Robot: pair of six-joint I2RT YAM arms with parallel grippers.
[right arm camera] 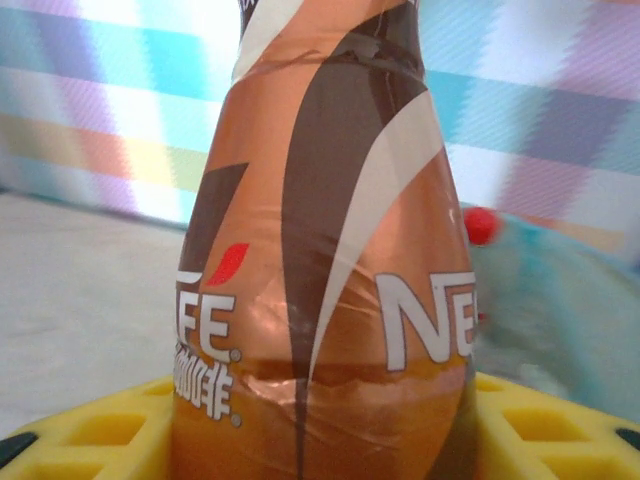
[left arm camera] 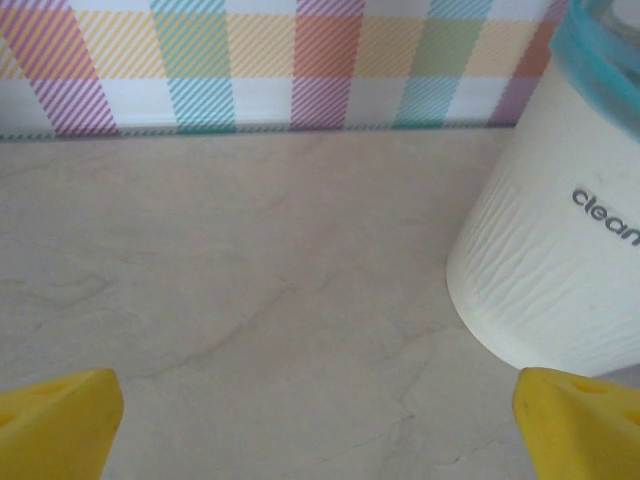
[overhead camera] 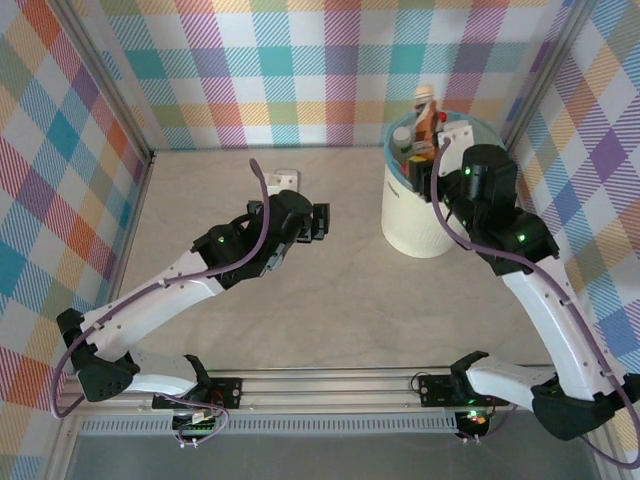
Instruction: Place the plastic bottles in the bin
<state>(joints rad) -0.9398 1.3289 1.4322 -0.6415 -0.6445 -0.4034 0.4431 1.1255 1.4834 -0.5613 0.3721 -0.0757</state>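
The labelled bottle (overhead camera: 426, 118) is still upright in my right gripper near the bin's rim, so my right gripper should tilt downward and move farther over the bin's lined opening (overhead camera: 484, 132) to release it.
The bin (overhead camera: 425, 220), cream-white with a light blue liner, stands at the back right of the table. My right gripper (overhead camera: 436, 162) hangs over its rim, shut on an orange-and-brown labelled plastic bottle (overhead camera: 426, 118) held upright. In the right wrist view that bottle (right arm camera: 330, 250) sits between the yellow fingers (right arm camera: 90, 435). More bottles lie inside the bin, one with a white cap (overhead camera: 402, 135) and one with a red cap (right arm camera: 481, 224). Left of the bin, my left gripper (overhead camera: 318, 222) is raised over the table, open and holding nothing (left arm camera: 320, 425). The bin's ribbed wall (left arm camera: 550, 270) is just to its right.
A small white camera mount sits on the left gripper. Checked walls close off the table on the left, back and right. Bare marbled tabletop (left arm camera: 260, 300) stretches ahead of the left gripper.
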